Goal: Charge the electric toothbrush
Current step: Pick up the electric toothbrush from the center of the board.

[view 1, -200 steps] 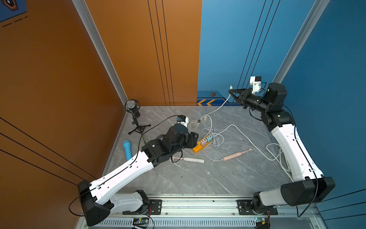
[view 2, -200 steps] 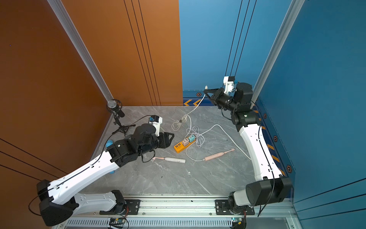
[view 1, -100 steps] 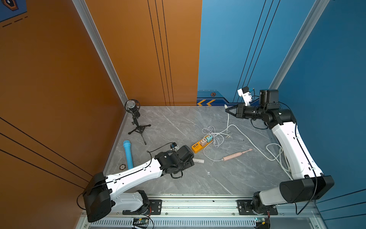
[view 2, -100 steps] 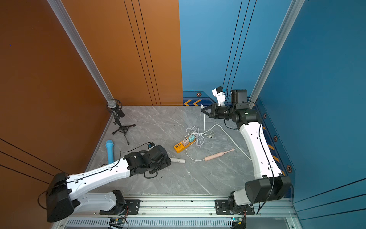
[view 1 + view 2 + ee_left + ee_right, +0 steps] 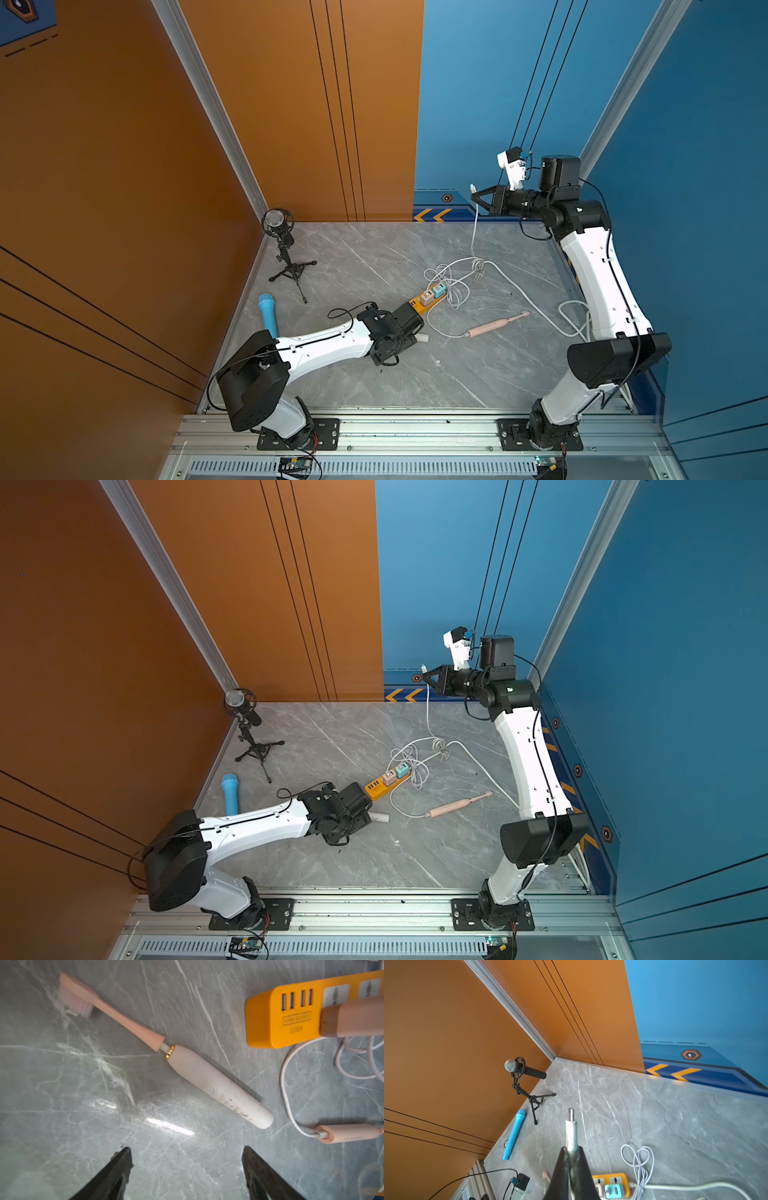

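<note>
The middle of the toothbrush's white handle (image 5: 218,1087) is lower than my left gripper and a little further outward, at an angle to its open fingers, so the gripper needs to move outward, lower them around the handle and close, which will swing the handle into line with them.
A white-handled electric toothbrush (image 5: 218,1086) with a pink head lies flat on the grey table. Only its butt end (image 5: 422,337) (image 5: 380,817) shows past my left wrist in both top views. My left gripper (image 5: 187,1151) hovers low just short of the handle, open and empty. My right gripper (image 5: 478,195) (image 5: 428,675) (image 5: 572,1150) is raised near the back wall. It is shut on a white charging plug (image 5: 571,1132), and the cable (image 5: 475,232) hangs down to the table. A second, pink toothbrush (image 5: 494,326) (image 5: 349,1133) lies nearby with a cable in its base.
An orange power strip (image 5: 428,299) (image 5: 276,1018) with two adapters sits mid-table among white cable loops (image 5: 453,286). A black microphone on a tripod (image 5: 286,253) stands by the left wall, and a blue microphone (image 5: 268,318) lies flat there. More cable (image 5: 575,320) lies beside the right arm.
My left arm pulled back from mid-table and dropped low beside the white toothbrush, its jaws opening wider. My right gripper swung near the back wall, still gripping the plug.
</note>
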`<state>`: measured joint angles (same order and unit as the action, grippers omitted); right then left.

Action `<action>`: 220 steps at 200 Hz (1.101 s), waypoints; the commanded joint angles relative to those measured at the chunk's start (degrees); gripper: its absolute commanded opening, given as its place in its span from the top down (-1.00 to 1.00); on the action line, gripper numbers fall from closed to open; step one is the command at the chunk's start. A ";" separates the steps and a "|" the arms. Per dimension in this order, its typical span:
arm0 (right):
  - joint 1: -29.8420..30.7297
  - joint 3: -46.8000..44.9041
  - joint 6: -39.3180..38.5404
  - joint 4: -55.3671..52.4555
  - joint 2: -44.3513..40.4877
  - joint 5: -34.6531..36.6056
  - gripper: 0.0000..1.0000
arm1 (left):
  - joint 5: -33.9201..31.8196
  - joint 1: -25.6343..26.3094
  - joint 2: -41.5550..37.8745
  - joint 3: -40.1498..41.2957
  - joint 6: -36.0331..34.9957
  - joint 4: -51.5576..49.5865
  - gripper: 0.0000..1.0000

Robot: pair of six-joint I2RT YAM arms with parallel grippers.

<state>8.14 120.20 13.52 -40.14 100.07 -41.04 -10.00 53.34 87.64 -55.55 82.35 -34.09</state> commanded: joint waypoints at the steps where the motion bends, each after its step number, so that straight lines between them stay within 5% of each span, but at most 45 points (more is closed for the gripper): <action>1: 2.35 6.38 -0.12 1.20 5.60 -3.07 1.00 | 0.93 -1.26 2.53 -1.93 2.09 -0.72 -0.69; 52: 6.99 14.79 1.01 1.20 16.09 -6.88 1.00 | 2.00 -3.42 9.20 -7.77 2.06 -0.72 -0.65; 150: 10.25 21.02 -1.88 1.21 22.67 -10.92 1.00 | 2.27 -5.15 15.13 -10.77 4.66 -0.76 -0.47; 220: 11.76 28.38 -0.25 4.25 25.50 -11.44 1.00 | 3.50 -5.35 18.18 -9.74 5.87 -0.75 -0.07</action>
<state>19.31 146.89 12.88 -38.33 123.57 -50.43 -7.86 48.42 104.60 -66.46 87.05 -33.71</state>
